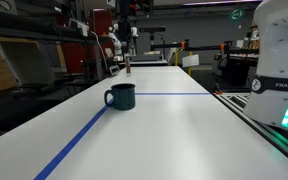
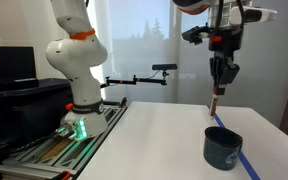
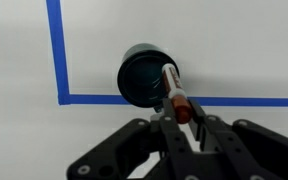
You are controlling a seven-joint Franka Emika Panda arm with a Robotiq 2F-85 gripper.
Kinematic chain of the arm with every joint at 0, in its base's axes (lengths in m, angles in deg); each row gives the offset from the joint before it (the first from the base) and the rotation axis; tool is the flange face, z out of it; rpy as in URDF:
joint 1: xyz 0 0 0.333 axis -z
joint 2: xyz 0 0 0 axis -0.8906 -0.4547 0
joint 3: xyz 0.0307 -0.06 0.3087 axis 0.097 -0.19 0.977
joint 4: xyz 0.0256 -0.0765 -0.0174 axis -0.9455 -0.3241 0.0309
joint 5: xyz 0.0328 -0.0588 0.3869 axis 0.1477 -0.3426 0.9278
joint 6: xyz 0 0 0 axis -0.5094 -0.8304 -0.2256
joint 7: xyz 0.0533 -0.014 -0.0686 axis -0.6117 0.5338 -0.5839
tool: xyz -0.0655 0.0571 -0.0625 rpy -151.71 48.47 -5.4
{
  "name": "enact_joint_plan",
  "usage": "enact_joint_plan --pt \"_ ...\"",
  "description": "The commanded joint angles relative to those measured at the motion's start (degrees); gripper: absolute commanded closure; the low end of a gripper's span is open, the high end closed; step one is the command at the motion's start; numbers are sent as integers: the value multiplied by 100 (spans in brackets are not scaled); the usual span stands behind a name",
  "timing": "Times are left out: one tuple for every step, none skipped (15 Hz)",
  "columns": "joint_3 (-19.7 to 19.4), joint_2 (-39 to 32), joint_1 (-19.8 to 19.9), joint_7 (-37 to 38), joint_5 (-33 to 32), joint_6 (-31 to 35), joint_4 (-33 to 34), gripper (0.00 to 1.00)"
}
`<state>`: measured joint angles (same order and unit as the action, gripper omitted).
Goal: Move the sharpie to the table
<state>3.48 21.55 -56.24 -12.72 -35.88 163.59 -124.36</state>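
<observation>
Next, my gripper moves back toward my base and down to release the sharpie [image 2: 215, 103] on the bare white table [image 2: 184, 138] beside the mug, which is clear.
My gripper [image 2: 221, 78] is shut on the sharpie [image 2: 215, 103], a thin white marker with a reddish-brown part, and holds it hanging tip-down well above the white table [image 2: 164, 140]. In the wrist view the sharpie [image 3: 172, 88] sits between the fingers [image 3: 178, 110], and its tip overlaps the dark teal mug [image 3: 142, 75] below. The mug stands on the table in both exterior views [image 1: 121, 96] [image 2: 222, 147], beside a blue tape line [image 3: 56, 50]. In an exterior view the sharpie [image 1: 128, 67] shows small, behind the mug.
The white robot base [image 2: 76, 80] with a green light stands at the table's edge and also shows in an exterior view [image 1: 282, 60]. Blue tape lines [image 1: 79, 140] cross the tabletop. Lab benches and equipment [image 1: 44, 50] stand beyond the table.
</observation>
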Motion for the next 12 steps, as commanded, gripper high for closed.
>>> enact_joint_plan --pt "-51 892 -110 54 -213 -91 -662 95" --pt "-34 1029 -145 39 -263 -39 -816 95" --pt "-17 1145 -180 42 -311 -45 -938 95" --pt "-2 1252 -227 36 -346 -20 -1066 95" --pt "15 1336 -277 19 -394 20 -1188 95" --pt "27 1388 -343 -9 -394 72 -1303 95" --pt "54 1433 -400 -12 -425 133 -1407 95" --pt "82 1453 -454 -1 -457 233 -1504 95" --pt "88 1470 -522 -33 -436 308 -1588 95" --pt "100 1456 -592 -87 -434 495 -1693 95" --pt "125 1444 -637 -102 -477 671 -1787 95" --pt "138 1399 -692 -148 -499 910 -1886 95"
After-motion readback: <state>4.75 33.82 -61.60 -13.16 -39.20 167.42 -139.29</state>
